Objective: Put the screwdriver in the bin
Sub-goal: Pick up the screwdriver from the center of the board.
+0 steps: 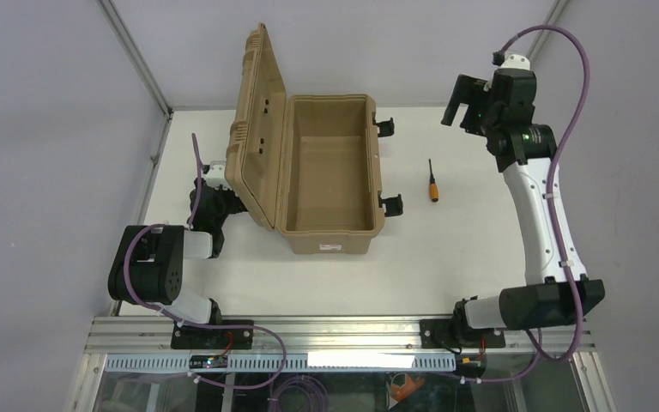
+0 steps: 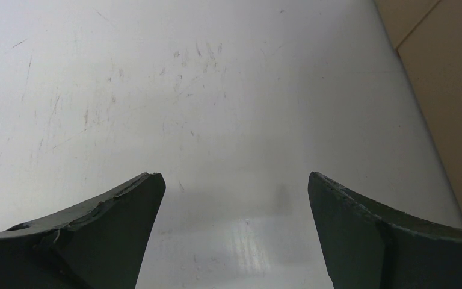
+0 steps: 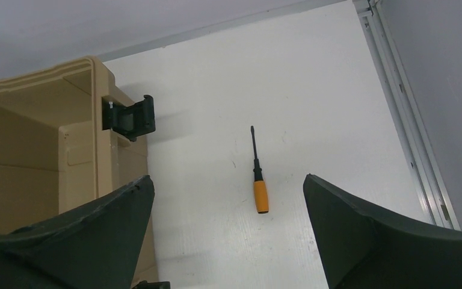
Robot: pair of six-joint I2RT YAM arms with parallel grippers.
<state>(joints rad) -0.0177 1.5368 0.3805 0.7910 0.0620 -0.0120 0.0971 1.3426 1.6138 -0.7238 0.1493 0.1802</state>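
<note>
I will next lower my right gripper onto the orange handle's end by the screwdriver's shaft [image 1: 433, 186] [image 3: 260, 186], fingers on both sides, as the screwdriver lies well below it on the table.
The screwdriver [image 1: 432, 182], with an orange handle and a thin black shaft, lies on the white table to the right of the bin [image 1: 330, 243]. The bin is a tan case, open, with its ribbed lid [image 1: 256, 129] standing up on the left. Its inside looks empty. My right gripper [image 1: 456, 103] is open and empty, raised beyond the screwdriver. In the right wrist view the screwdriver [image 3: 257, 174] shows between the open fingers [image 3: 227, 179], well below them. My left gripper [image 1: 233, 204] is open and empty, low by the lid's outer side.
Two black latches [image 1: 385, 127] [image 1: 392, 205] stick out from the bin's right wall. In the left wrist view the gripper [image 2: 235, 176] is over bare scratched table, with the tan case [image 2: 451, 90] at the right edge. A metal frame rail [image 1: 343, 330] runs along the near edge.
</note>
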